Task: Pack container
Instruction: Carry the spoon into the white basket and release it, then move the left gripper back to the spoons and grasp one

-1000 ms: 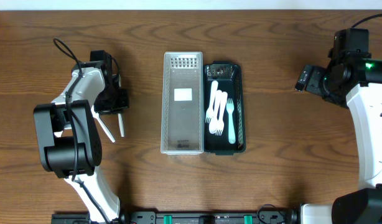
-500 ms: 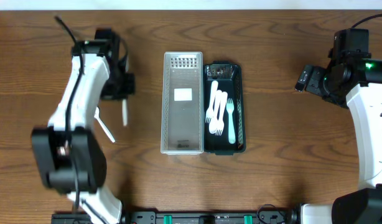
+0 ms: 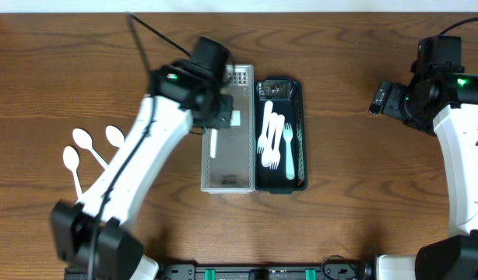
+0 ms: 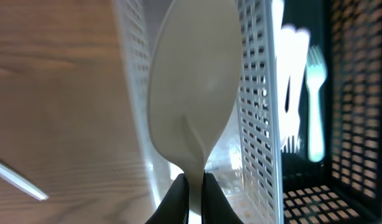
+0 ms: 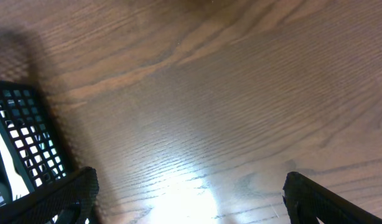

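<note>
The left gripper lowers the spoon toward the white basket's bottom [image 3: 230,155] [image 4: 223,147] next, on the label's near side, then releases it, as the basket is empty there.
My left gripper [image 4: 192,186] is shut on a white plastic spoon [image 4: 192,93] and holds it over the inside of the white perforated basket [image 3: 216,183]; in the overhead view the spoon [image 3: 212,143] hangs below the gripper [image 3: 214,124]. The black basket [image 3: 301,159] beside it holds several white and pale blue forks [image 3: 272,140]. Three more white spoons [image 3: 87,152] lie on the table at the left. My right gripper [image 5: 190,193] is open and empty above bare table, far right [image 3: 391,99].
The two baskets stand side by side at the table's middle. The black basket's corner shows in the right wrist view [image 5: 20,143]. A white label lies in the white basket [image 3: 233,118].
My left arm has swung from the spoons at the far left to the white basket, carrying one spoon. The three spoons on the table came into view. The right arm has not moved.
</note>
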Controlling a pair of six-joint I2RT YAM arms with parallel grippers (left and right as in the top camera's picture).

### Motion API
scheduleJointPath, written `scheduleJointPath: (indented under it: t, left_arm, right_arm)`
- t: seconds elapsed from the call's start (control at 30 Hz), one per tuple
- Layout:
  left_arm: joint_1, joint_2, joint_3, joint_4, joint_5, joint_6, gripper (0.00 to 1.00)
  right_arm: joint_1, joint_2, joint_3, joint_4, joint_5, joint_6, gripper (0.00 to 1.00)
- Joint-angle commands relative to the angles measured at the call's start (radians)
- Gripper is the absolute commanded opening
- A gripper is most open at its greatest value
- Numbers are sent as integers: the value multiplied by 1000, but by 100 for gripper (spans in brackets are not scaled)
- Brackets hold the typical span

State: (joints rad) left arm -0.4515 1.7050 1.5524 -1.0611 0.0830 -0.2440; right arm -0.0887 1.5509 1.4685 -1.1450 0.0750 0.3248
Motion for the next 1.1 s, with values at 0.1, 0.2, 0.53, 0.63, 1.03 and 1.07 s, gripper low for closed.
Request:
scheduleJointPath:
  t: [0.1, 0.2, 0.53, 0.63, 1.03, 1.07]
  left_arm:
    - [-46, 123, -56, 20, -4, -31, 6]
    - [-50, 150, -56, 24, -4, -31, 6]
    - [-35, 29, 18, -60, -186, 28, 48]
    - [27, -76, 18, -80, -240, -5, 51]
    - [621, -201, -2, -93, -80, -33, 80]
    - [653, -178, -10, -87, -62, -22, 80]
  right_arm:
    - [-3, 6, -6, -4, -4, -13, 98]
    - [-3, 6, -6, -7, -4, -13, 98]
    - [-3, 6, -6, -11, -4, -27, 98]
    - [-3, 6, -6, -11, -3, -28, 98]
    - [-3, 6, -6, -7, -3, -35, 98]
    - [-3, 6, -6, -5, -3, -35, 98]
